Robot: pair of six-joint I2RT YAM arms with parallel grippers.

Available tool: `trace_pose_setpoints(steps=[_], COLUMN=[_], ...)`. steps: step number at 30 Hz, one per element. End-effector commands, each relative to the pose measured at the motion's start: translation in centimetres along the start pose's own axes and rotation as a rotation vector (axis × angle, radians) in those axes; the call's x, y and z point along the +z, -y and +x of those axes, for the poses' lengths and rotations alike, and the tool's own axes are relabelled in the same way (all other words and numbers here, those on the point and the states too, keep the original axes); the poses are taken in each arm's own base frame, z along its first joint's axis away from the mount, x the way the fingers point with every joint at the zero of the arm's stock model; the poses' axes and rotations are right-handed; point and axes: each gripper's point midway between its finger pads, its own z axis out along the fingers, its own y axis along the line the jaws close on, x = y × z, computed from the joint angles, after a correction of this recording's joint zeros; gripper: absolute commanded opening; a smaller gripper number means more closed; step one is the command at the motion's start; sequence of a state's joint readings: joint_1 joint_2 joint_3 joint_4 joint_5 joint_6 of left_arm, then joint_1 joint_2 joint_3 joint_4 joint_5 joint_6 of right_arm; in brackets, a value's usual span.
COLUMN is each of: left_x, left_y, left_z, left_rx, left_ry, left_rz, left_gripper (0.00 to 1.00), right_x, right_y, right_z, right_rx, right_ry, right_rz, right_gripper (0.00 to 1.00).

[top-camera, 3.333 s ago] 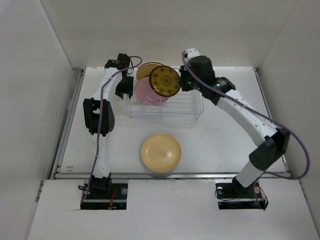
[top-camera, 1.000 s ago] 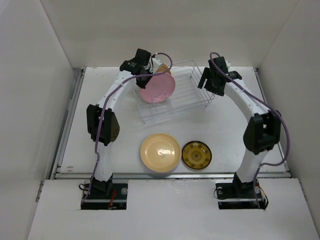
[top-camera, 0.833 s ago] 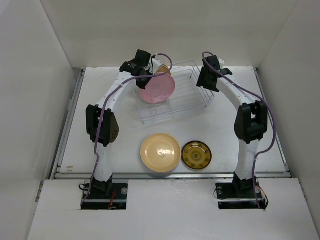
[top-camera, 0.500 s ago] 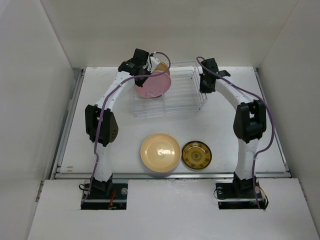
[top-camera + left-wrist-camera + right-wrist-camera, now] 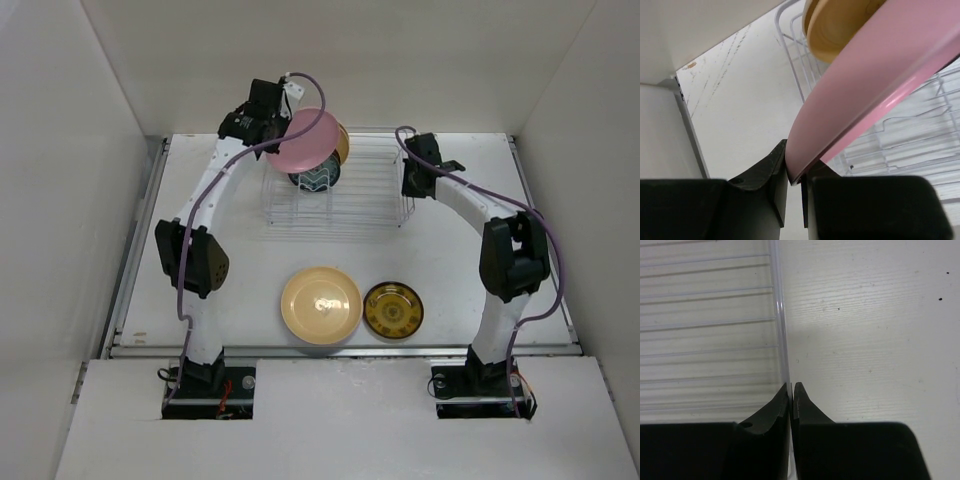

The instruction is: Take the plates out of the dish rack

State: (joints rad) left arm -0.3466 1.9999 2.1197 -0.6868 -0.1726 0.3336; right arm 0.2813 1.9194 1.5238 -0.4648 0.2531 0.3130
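Observation:
The cream-yellow plate lies empty, so the left gripper next needs to lift clear of the rack, swing back with a turn and bring the pink plate down onto that plate.
The wire dish rack sits at the back middle of the table. My left gripper is shut on the rim of a pink plate and holds it lifted above the rack's left end; in the left wrist view the pink plate sits between the jaws of my left gripper. A pale yellow plate stands in the rack behind it, also in the left wrist view. My right gripper is shut on the rack's right rim wire. A cream-yellow plate and the amber-brown plate lie on the table in front.
White walls enclose the table on the left, back and right. The table's front edge rail runs just below the two set-down plates. The arm bases stand at the near edge.
My right gripper let go of the amber-brown plate on the table and moved back to grip the rack's right rim. The skewed rack was straightened. My left gripper has lifted the pink plate up out of the rack.

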Motion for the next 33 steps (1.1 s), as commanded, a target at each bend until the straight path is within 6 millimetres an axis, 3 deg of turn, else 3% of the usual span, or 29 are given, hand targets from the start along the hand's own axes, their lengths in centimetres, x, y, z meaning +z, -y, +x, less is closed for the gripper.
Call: trace_pose_setpoints(steps=[1, 3, 7, 10, 11, 13, 14, 17, 18, 22, 28, 32, 33], left_x=[-7.2, -9.5, -13.0, -15.0, -16.1, -17.8, -18.7, -19.5, -19.5, -19.3, -17.9, -16.3, -16.5], left_y=[-2.5, -3.4, -2.5, 2.5, 4.7, 8.3, 10.4, 12.6, 13.8, 16.2, 17.9, 17.6, 17.8], left_z=[-5.7, -6.2, -5.2, -0.5, 3.2, 6.6, 10.2, 14.5, 16.6, 20.0, 22.3, 23.2, 23.2], left_rx=[-0.134, -0.185, -0.181, -0.053, -0.010, 0.055, 0.130, 0.230, 0.276, 0.372, 0.440, 0.475, 0.486], left_ry=[0.203, 0.234, 0.206, 0.045, -0.099, -0.221, -0.352, -0.493, -0.572, -0.712, -0.871, -0.906, -0.904], left_rz=[-0.026, -0.018, 0.078, 0.358, 0.462, 0.661, 0.775, 0.869, 0.897, 0.941, 0.935, 0.861, 0.864], left_gripper=[0.00, 0.00, 0.00, 0.00, 0.00, 0.00, 0.00, 0.00, 0.00, 0.00, 0.02, 0.36, 0.53], right_x=[-0.4, -0.6, -0.4, -0.5, -0.5, -0.9, -1.0, -0.9, -1.3, -1.6, -2.6, -2.8, -2.8], right_y=[0.3, -0.3, -0.7, -0.7, -0.4, -0.9, -0.5, -0.7, -0.7, -1.3, -1.3, -1.2, -1.2], right_z=[-1.4, -1.7, -1.3, -1.2, -1.2, -1.3, -1.0, -0.1, -0.7, -0.3, 0.1, 0.2, 0.2], right_rx=[0.090, 0.091, 0.082, 0.020, 0.001, -0.063, -0.089, -0.118, -0.120, -0.129, -0.142, -0.142, -0.142], right_ry=[0.063, 0.062, 0.054, 0.056, 0.060, 0.082, 0.082, 0.084, 0.103, 0.100, 0.109, 0.109, 0.109], right_rz=[0.035, 0.009, 0.005, 0.009, 0.021, 0.027, 0.038, 0.030, 0.024, 0.008, -0.002, -0.002, -0.002], right_gripper=[0.00, 0.00, 0.00, 0.00, 0.00, 0.00, 0.00, 0.00, 0.00, 0.00, 0.00, 0.00, 0.00])
